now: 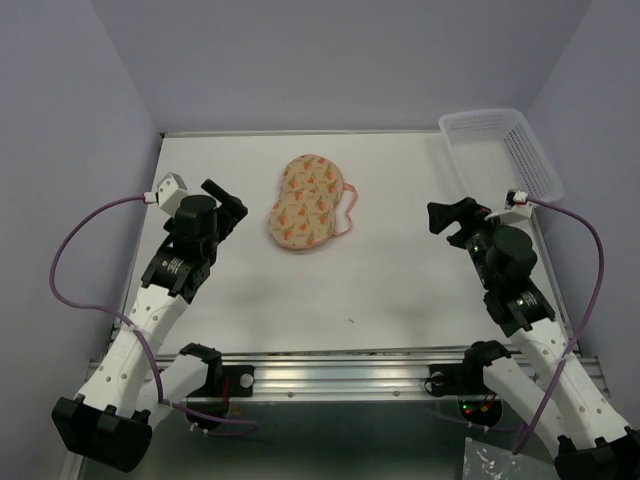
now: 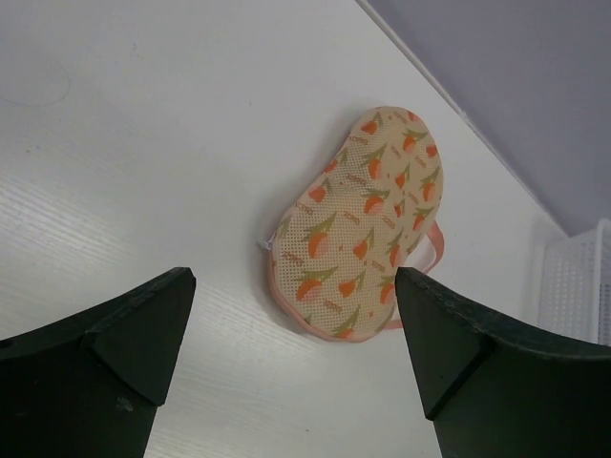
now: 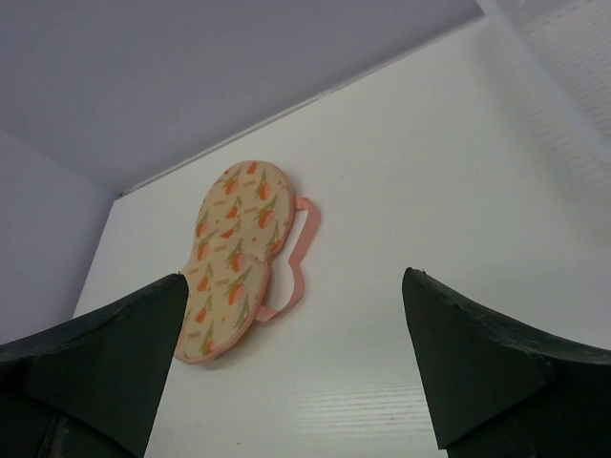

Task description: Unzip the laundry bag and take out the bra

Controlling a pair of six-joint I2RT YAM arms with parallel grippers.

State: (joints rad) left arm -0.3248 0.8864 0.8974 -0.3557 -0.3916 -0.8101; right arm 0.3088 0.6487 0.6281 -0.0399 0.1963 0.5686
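The right gripper swings left in the top view next, turns and lowers onto the laundry bag's near pink zip edge (image 1: pixel 302 249) (image 3: pixel 202 360), since that edge faces bare tabletop.
The laundry bag (image 1: pixel 308 200) lies flat on the white table, a peanut-shaped mesh pouch with orange marks and pink edging; its pink loop (image 1: pixel 349 212) hangs off the right side. It also shows in the left wrist view as the bag (image 2: pixel 361 223) and in the right wrist view as the bag (image 3: pixel 234 253). The bra is hidden. My left gripper (image 1: pixel 226 203) hovers open to the bag's left, well apart from it. My right gripper (image 1: pixel 452 220) stands open far to the bag's right. Nothing sits between either pair of fingers.
A white plastic lattice basket (image 1: pixel 497 150) stands at the table's back right corner, close behind the right gripper. Lilac walls close in the back and both sides. A metal rail (image 1: pixel 340 378) runs along the near edge between the arm bases.
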